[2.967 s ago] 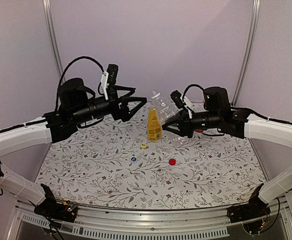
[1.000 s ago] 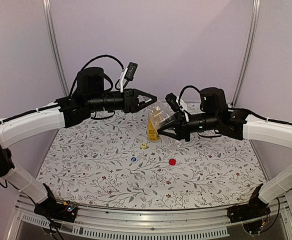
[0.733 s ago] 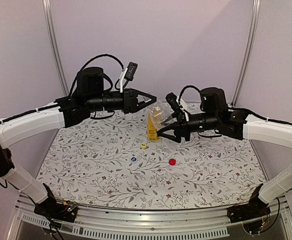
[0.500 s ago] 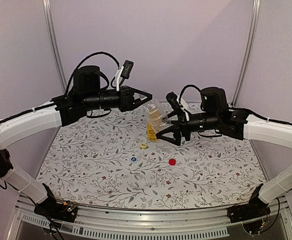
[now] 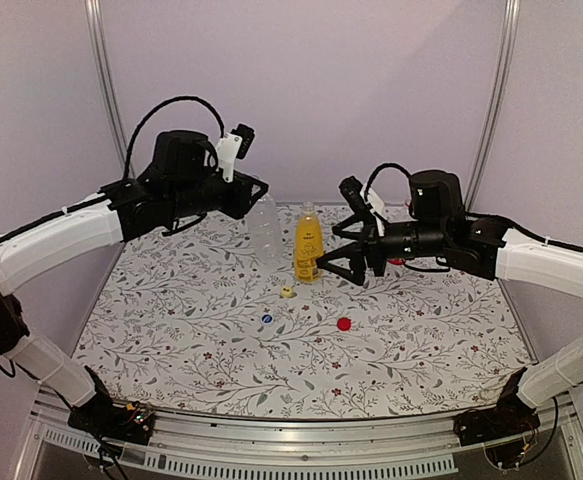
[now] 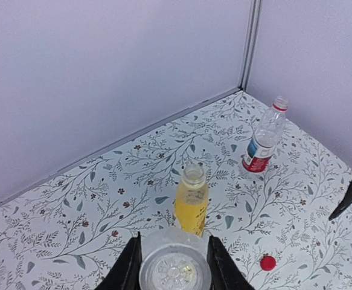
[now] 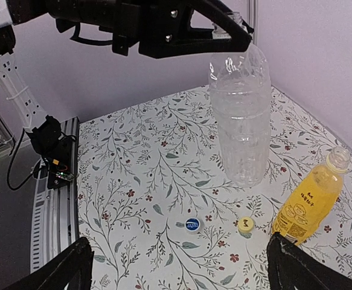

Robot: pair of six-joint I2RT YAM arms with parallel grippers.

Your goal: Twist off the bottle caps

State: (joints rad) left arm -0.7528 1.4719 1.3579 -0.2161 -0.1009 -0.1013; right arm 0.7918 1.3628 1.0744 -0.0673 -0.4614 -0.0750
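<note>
My left gripper moves down to the left in the top view next and releases the clear bottle, as the empty tablecloth patch (image 5: 238,277) lies below it there.
My left gripper (image 5: 259,196) is shut on the neck of the clear unlabelled bottle (image 5: 264,230), which hangs base down above the table, left of the yellow-orange bottle (image 5: 308,244). That bottle stands upright with an open mouth (image 6: 193,175). My right gripper (image 5: 343,251) stands wide open and holds nothing, just right of the yellow-orange bottle. Three caps lie loose on the table: yellow (image 5: 287,292), blue (image 5: 267,319) and red (image 5: 343,323). The red-labelled bottle (image 6: 261,145) stands at the back right. In the right wrist view the clear bottle (image 7: 239,121) hangs over the blue cap (image 7: 192,225) and yellow cap (image 7: 245,225).
The floral tablecloth (image 5: 171,340) covers the table, with purple walls close behind and at both sides. An aluminium rail (image 5: 301,440) runs along the near edge, between the arm bases.
My right gripper has opened and let go of the clear bottle. The left arm has carried the bottle left and away, and it now hangs upright from the left gripper alone.
</note>
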